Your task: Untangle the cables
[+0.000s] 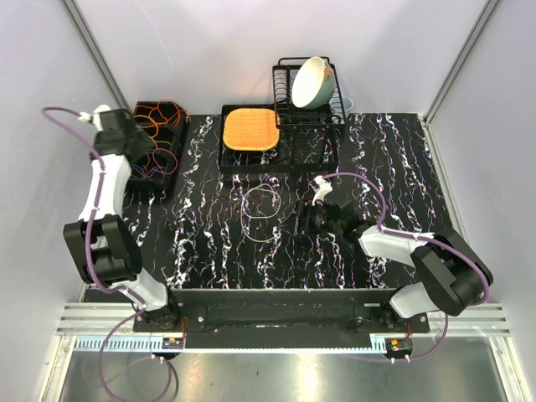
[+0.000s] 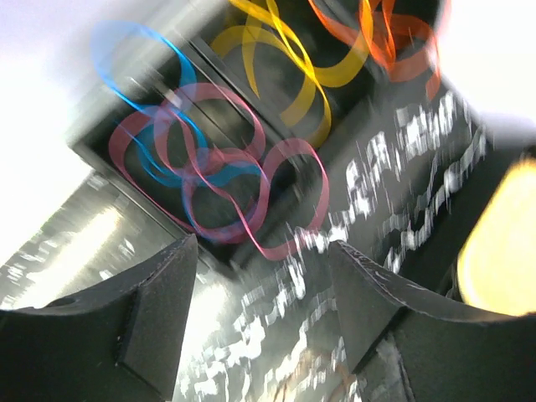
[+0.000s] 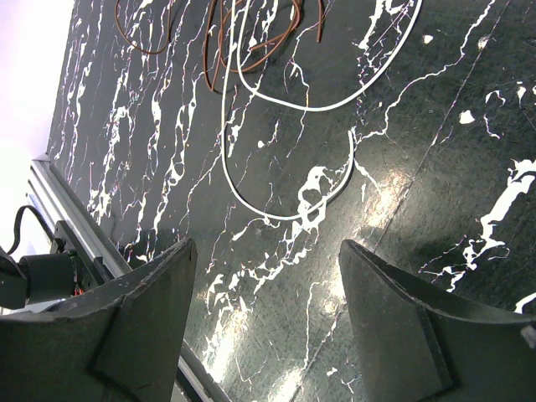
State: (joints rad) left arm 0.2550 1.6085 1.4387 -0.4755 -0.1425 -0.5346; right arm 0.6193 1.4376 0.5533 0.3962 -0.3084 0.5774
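The left gripper should move away from the tray [image 1: 155, 191], then go down onto the brown cable's outer loop on the left part of the table, which lies away from the white cable.
Thin cables [image 1: 159, 138] in orange, red and blue lie bunched in a black tray [image 1: 155, 191] at the far left. The blurred left wrist view shows pink loops [image 2: 251, 180] crossing blue ones [image 2: 159, 126], with yellow [image 2: 293, 59] and orange [image 2: 385, 42] ones beyond. My left gripper [image 1: 142, 141] [image 2: 264, 243] hovers over the tray's near edge, open and holding nothing. A white cable [image 3: 289, 219] and a brown one [image 3: 251, 33] lie as loops [image 1: 261, 213] mid-table. My right gripper [image 1: 300, 219] [image 3: 267, 244] stands open just right of them, apart from both.
A black dish rack [image 1: 310, 117] with a pale bowl [image 1: 314, 82] stands at the back. Beside it an orange mat [image 1: 249, 128] rests on a black tray. Grey walls close in the left, back and right of the marbled table [image 1: 209, 243].
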